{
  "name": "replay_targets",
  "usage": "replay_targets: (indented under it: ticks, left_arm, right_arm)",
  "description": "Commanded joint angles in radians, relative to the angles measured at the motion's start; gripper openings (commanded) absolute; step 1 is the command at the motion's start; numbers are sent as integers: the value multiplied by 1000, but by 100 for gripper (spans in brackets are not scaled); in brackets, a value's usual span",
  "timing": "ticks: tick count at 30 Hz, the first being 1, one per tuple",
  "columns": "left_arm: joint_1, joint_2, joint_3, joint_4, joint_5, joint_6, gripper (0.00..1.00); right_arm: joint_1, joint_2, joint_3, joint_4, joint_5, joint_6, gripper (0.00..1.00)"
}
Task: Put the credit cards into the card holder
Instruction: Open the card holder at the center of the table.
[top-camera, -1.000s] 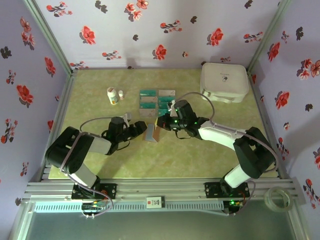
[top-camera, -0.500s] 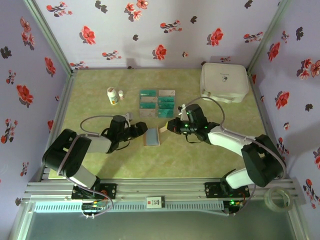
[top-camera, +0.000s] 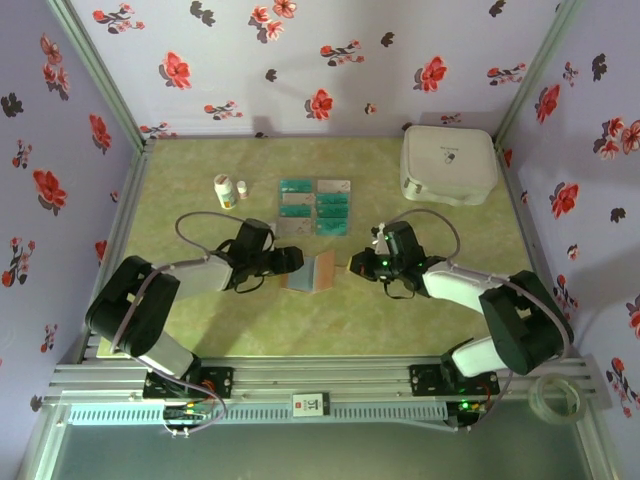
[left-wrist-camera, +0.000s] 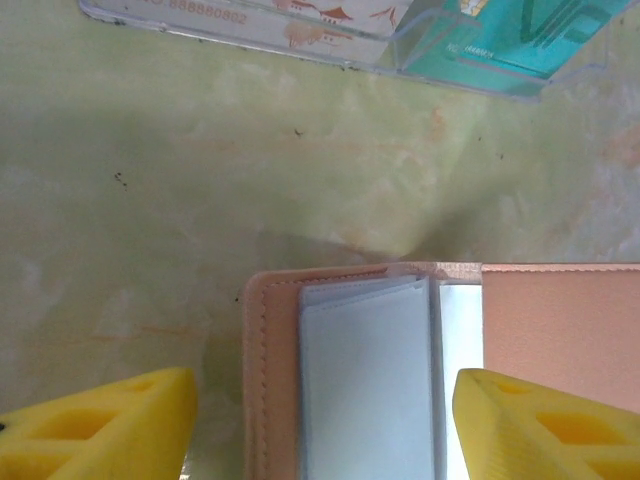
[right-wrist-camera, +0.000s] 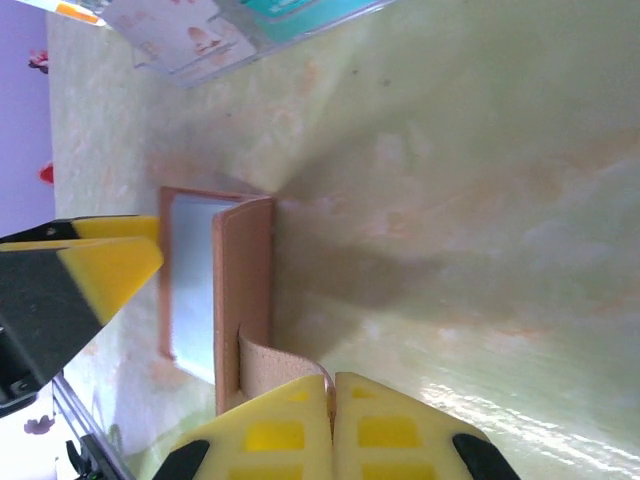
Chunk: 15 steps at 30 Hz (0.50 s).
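Observation:
My right gripper brings the strap away from the clear sleeves down next, then releases it, since the cover (right-wrist-camera: 243, 290) still stands on edge.
The card holder (top-camera: 312, 272) lies opened at the table's middle, reddish-brown with clear sleeves (left-wrist-camera: 365, 385) inside. My right gripper (right-wrist-camera: 332, 395) is shut on the holder's strap (right-wrist-camera: 280, 362) and holds the right cover (right-wrist-camera: 243, 290) lifted on edge; from above it (top-camera: 355, 267) sits just right of the holder. My left gripper (left-wrist-camera: 325, 415) stands open astride the holder's left half, one finger (left-wrist-camera: 120, 420) outside its stitched edge. The credit cards (top-camera: 315, 207), teal and pale, lie in rows just beyond, and their edges (left-wrist-camera: 300, 20) show in the left wrist view.
A large white rounded case (top-camera: 448, 163) stands at the back right. Two small white bottles (top-camera: 226, 190) stand left of the cards. Flowered walls close in the table on three sides, with a metal rail along the near edge.
My right gripper has drawn right and nearer with the strap, swinging the holder open. My left gripper has slid right over the holder's left half.

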Motion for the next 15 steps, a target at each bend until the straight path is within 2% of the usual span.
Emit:
replay_targets:
  ticks: [1, 6, 9, 12, 15]
  left_arm:
    - [-16, 26, 42, -100, -27, 56, 69]
    - [-22, 38, 54, -116, -30, 63, 68]
    - [-22, 40, 53, -103, -20, 58, 62]
    - [-23, 38, 55, -84, 4, 50, 54]
    - [-23, 28, 60, -77, 21, 45, 45]
  right_arm:
    - [-24, 33, -24, 50, 2, -23, 0]
    - [-45, 94, -23, 90, -20, -21, 0]
    - [-53, 136, -10, 99, -23, -25, 0]
    - [-63, 172, 1, 103, -25, -26, 9]
    - [-76, 182, 8, 103, -20, -19, 27]
